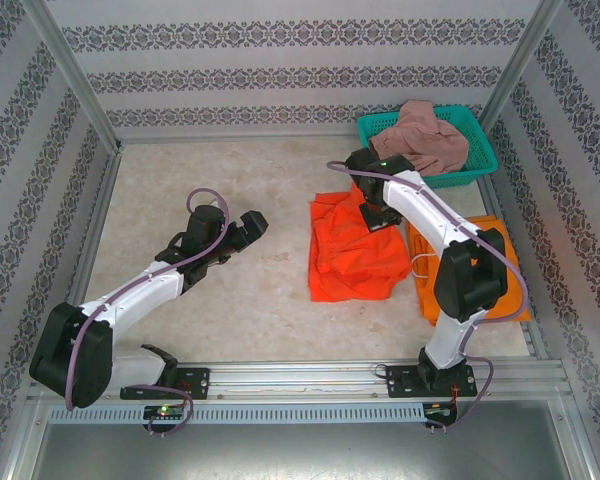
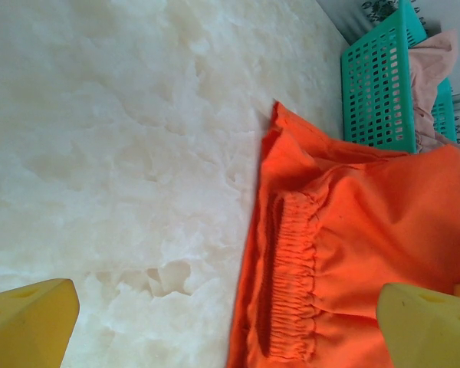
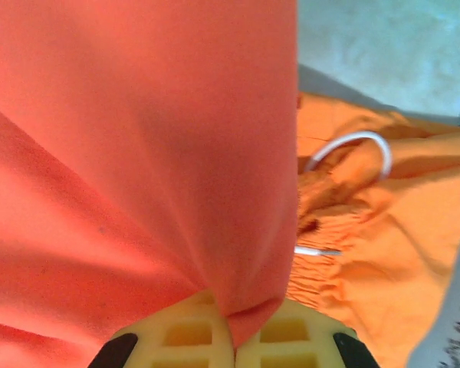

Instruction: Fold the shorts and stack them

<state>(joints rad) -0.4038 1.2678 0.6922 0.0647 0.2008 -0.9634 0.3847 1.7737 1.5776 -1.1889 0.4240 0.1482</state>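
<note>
My right gripper should next carry the fold sideways past the near side of the teal basket and let go of it over the bright orange shorts' far edge [image 1: 486,223] [image 3: 414,129], because that pair is lying flat.
The darker red-orange shorts [image 1: 350,262] lie rumpled mid-table. My right gripper [image 1: 374,216] sits over their far edge, shut on a fold of that cloth [image 3: 234,330]; the red-orange fabric [image 3: 138,153] drapes away from the jaws. The bright orange shorts [image 1: 502,300] lie flat at the right under the right arm, and a white cord [image 3: 351,144] loops on them [image 3: 368,245]. The dusty pink shorts [image 1: 420,135] are heaped in the teal basket [image 1: 482,152]. My left gripper [image 1: 246,228] hovers open left of the red-orange pair, whose elastic waistband [image 2: 295,284] lies off to the right, clear of its fingertips [image 2: 31,322].
The teal basket [image 2: 376,84] stands at the back right corner with pink cloth [image 2: 433,73] hanging over its rim. Metal frame posts and patterned walls enclose the table. Bare pale tabletop [image 1: 210,170] stretches across the left and back.
</note>
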